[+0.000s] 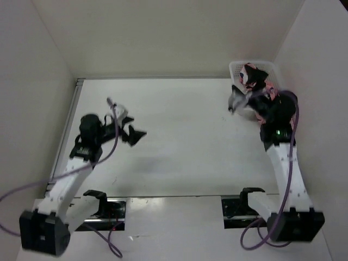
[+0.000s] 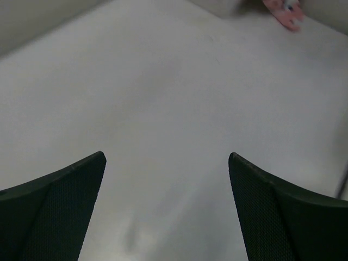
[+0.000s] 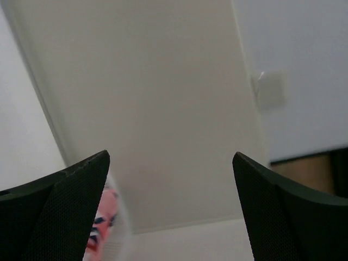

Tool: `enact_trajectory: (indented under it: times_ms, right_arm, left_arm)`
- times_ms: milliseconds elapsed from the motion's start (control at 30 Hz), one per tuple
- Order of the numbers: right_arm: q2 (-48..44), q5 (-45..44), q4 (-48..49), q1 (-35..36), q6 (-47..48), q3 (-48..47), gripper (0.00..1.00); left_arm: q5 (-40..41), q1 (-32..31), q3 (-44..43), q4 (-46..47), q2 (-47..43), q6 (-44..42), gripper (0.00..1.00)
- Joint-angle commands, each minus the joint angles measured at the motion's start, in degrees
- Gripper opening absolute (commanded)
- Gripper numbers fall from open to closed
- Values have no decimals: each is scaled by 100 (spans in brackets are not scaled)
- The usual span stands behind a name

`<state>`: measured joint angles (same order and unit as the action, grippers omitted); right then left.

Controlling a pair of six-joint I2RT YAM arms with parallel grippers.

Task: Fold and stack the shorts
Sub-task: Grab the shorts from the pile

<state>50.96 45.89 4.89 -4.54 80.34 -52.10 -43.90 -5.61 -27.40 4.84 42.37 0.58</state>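
My right gripper will next move outward and tilt down, then lower onto the fold of the shorts (image 1: 254, 77) in the basket, as my fingers still point past the basket instead of down at the shorts.
The shorts (image 1: 254, 77), salmon-pink with a navy-and-white print, lie bunched in the white mesh basket (image 1: 237, 67) at the table's far right corner. My right gripper (image 1: 235, 102) hovers just left of and in front of the basket, open and empty. In the right wrist view the open gripper (image 3: 171, 155) faces the back wall, and a bit of the shorts (image 3: 101, 216) shows beside the left finger. My left gripper (image 1: 136, 137) is open and empty above the left part of the table. In the left wrist view its gripper (image 2: 167, 157) frames bare table, with the shorts (image 2: 285, 13) far off.
White walls close the table in on the left, back and right. The basket rim (image 3: 116, 243) shows blurred in the right wrist view. The two arm bases stand at the near edge, with cables trailing from them.
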Motion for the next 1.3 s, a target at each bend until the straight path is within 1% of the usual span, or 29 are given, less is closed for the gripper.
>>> enact_trajectory:
  times_ms: [0, 33, 67, 100, 133, 167, 200, 233, 267, 300, 333, 400, 567, 633, 700, 867, 967, 1000, 1033, 1100, 1133, 1200, 1233, 1267]
  right_arm:
    - [2098, -3759, 505, 462, -4133, -1726, 98]
    - [2503, -3919, 218, 341, -4584, -2003, 98]
    - [2811, -3869, 32, 200, -4936, -2180, 98]
    - [3267, -3816, -170, 51, -5418, -2434, 98]
    - [3515, -3876, -390, 49, -5606, -2602, 98]
    - [3787, -3938, -1001, 49, -5808, -3126, 98]
    - [4416, -4017, -1338, -90, -6315, -3401, 98]
    - [4718, -4078, -1872, -178, -6607, -3673, 98]
    - [4991, -4131, -1982, -258, -6853, -4059, 98]
    - [5272, -4193, -1983, -398, -7065, -4063, 98]
    - [5345, -4289, -1913, -399, -7310, -4115, 98]
    - [5573, -4465, -1912, -399, -7313, -4229, 98]
    - [6021, -5151, -1657, -610, -7515, -4230, 98]
    - [6075, -5274, -1587, -689, -7393, -4230, 98]
    - [6145, -5572, -1465, -742, -7190, -3993, 98]
    - [6312, -5459, -1403, -1022, -7041, -3598, 98]
    - [6373, -5529, -1306, -1023, -6892, -3518, 98]
    - [6374, -5399, -1358, -1075, -6891, -3518, 95]
    - [6443, -5267, -1359, -1076, -6891, -3518, 89]
    - [6444, -5073, -1411, -1076, -6891, -3518, 71]
    - [6444, -5072, -1411, -1076, -6891, -3518, 48]
    - [6444, -5072, -1333, -1076, -6891, -3570, 25]
    - [6392, -5133, -1332, -1076, -6891, -3666, 7]
    - [6391, -5203, -1254, -1076, -6891, -3746, 1]
  left_arm:
    - [2311, -563, -2222, 790, 2503, -58, 100]
    - [2638, -564, -2626, 434, 2957, -58, 100]
    - [2980, -617, -3031, 38, 3361, -58, 100]
    - [3140, -695, -3809, -348, 4105, -58, 100]
    - [3229, -696, -4252, -1292, 4495, -58, 100]
    - [3082, -696, -4709, -1876, 5300, -58, 100]
    - [2985, -696, -5618, -2873, 5682, -58, 100]
    - [2627, -696, -6019, -3284, 6043, -58, 100]
    - [2406, -635, -6354, -3601, 6655, -58, 100]
    - [2195, -635, -6635, -3848, 6870, -58, 100]
    - [2001, -635, -6830, -3981, 7038, -58, 100]
    - [1589, -635, -6998, -3921, 7232, -58, 100]
    - [1638, -775, -7051, -3921, 7294, -58, 100]
    - [1700, -775, -7051, -3921, 7294, -58, 100]
    - [1849, -828, -6999, -3921, 7224, -58, 100]
    - [2034, -881, -6744, -3973, 7119, -58, 100]
    - [2034, -881, -6682, -3973, 7066, -58, 100]
    - [2034, -881, -6682, -3973, 7066, -58, 100]
    - [2034, -881, -6682, -3973, 7066, -58, 100]
    - [1955, -881, -6682, -3973, 7066, -58, 100]
    - [1894, -881, -6682, -3973, 7066, -58, 100]
    - [1824, -881, -6682, -4026, 7066, -58, 100]
    - [1824, -881, -6682, -4026, 7066, -58, 100]
    - [1824, -881, -6682, -4026, 7066, -58, 100]
